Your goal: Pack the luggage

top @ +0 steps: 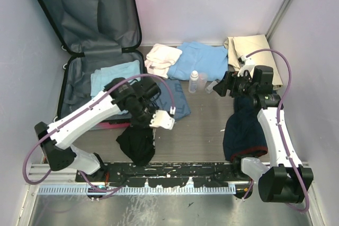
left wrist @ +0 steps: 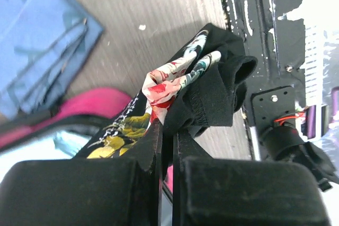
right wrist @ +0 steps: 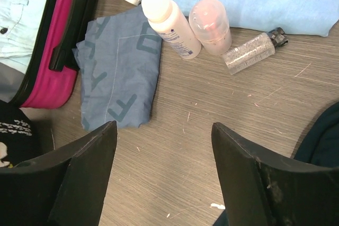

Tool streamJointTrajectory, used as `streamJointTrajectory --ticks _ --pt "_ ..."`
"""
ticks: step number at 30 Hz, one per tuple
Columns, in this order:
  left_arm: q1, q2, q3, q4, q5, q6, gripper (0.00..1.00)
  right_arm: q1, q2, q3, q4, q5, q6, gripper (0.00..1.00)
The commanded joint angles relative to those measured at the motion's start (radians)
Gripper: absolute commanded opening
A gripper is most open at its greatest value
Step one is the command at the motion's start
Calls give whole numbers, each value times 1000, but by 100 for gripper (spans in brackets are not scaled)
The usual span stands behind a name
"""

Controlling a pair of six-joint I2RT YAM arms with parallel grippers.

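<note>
My left gripper should swing outward and to the left in the top view next. Then it should bring the black garment down beside the folded light-blue garment (top: 114,78) onto the luggage's empty lining.
The luggage (top: 66,86) lies open at the far left, its lid (top: 79,9) leaning on the wall; a folded light-blue garment (top: 114,78) lies in its lower half. Its pink shell edge shows in the right wrist view (right wrist: 53,78) and in the left wrist view (left wrist: 100,101). My left gripper (top: 142,123) is shut on a black garment with a floral print (left wrist: 212,88), which hangs (top: 136,146) above the table by the case's near right corner. My right gripper (right wrist: 164,130) is open and empty above bare table, near the bottles.
A blue lettered cloth (right wrist: 119,75) lies beside the case. A white bottle (right wrist: 167,22), a pinkish bottle (right wrist: 211,25) and a small clear bottle (right wrist: 249,54) stand or lie mid-table. A white towel (top: 161,59), a light-blue shirt (top: 204,59) and a cream cloth (top: 249,46) lie at the back. A dark navy heap (top: 243,125) lies right.
</note>
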Motion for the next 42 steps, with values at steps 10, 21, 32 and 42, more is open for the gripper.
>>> streamJointTrajectory --ticks 10,21,32,42 --pt "466 -10 322 -257 -75 -272 0 1 39 75 34 -60 13 74" --pt "928 83 321 -233 -309 81 0 3 36 73 49 -57 35 73" --pt "1041 272 362 142 -490 301 0 3 58 69 60 -57 46 73" --pt "1049 539 543 319 -508 504 0 3 73 74 58 -51 45 73"
